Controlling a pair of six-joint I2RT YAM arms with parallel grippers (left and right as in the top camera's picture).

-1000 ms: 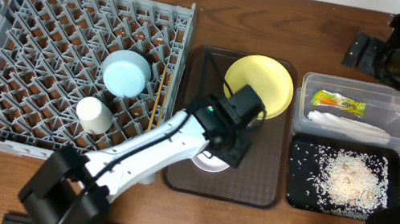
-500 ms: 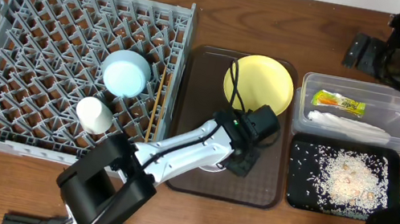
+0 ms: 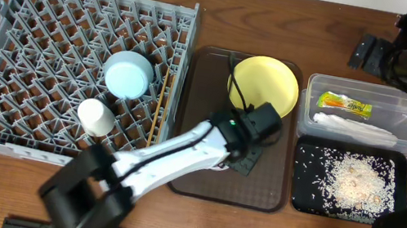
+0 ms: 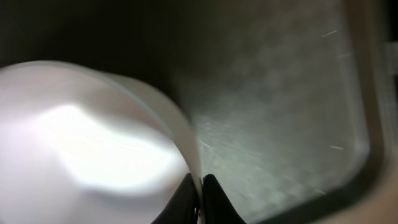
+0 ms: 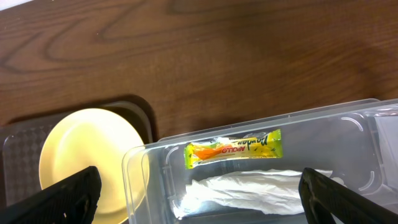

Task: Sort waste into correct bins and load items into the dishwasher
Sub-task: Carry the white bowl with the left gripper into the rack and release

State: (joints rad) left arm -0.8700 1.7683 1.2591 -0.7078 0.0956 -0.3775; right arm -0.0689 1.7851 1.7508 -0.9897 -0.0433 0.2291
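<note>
The dish rack's wires [image 3: 135, 124] beside the white cup are empty, so I will next lift my left gripper toward the dish rack, tilt, lower the bowl onto them and release it.
My left gripper [image 4: 200, 180] is shut on the thin rim of the white bowl [image 4: 93, 143], one finger on each side of the wall. In the overhead view it [image 3: 250, 155] sits over the brown serving tray [image 3: 260, 194], and the arm hides most of the bowl. The yellow plate [image 3: 265, 83] lies at the tray's far end. My right gripper [image 5: 199, 199] hangs open high above the clear tub [image 3: 312, 87], which holds the snack wrapper [image 5: 234, 148] and napkin [image 5: 249, 194]. Rice [image 3: 354, 182] lies in the black tray [image 3: 297, 198].
The grey dish rack [image 3: 2, 31] fills the left side. It holds a light blue bowl [image 3: 128, 74], a white cup [image 3: 95, 117] and chopsticks [image 3: 160, 107] near its right wall. The left arm's cable loops over the plate.
The left gripper has closed from part open onto the white bowl's rim and shifted slightly right over the brown tray. The right arm has stayed still.
</note>
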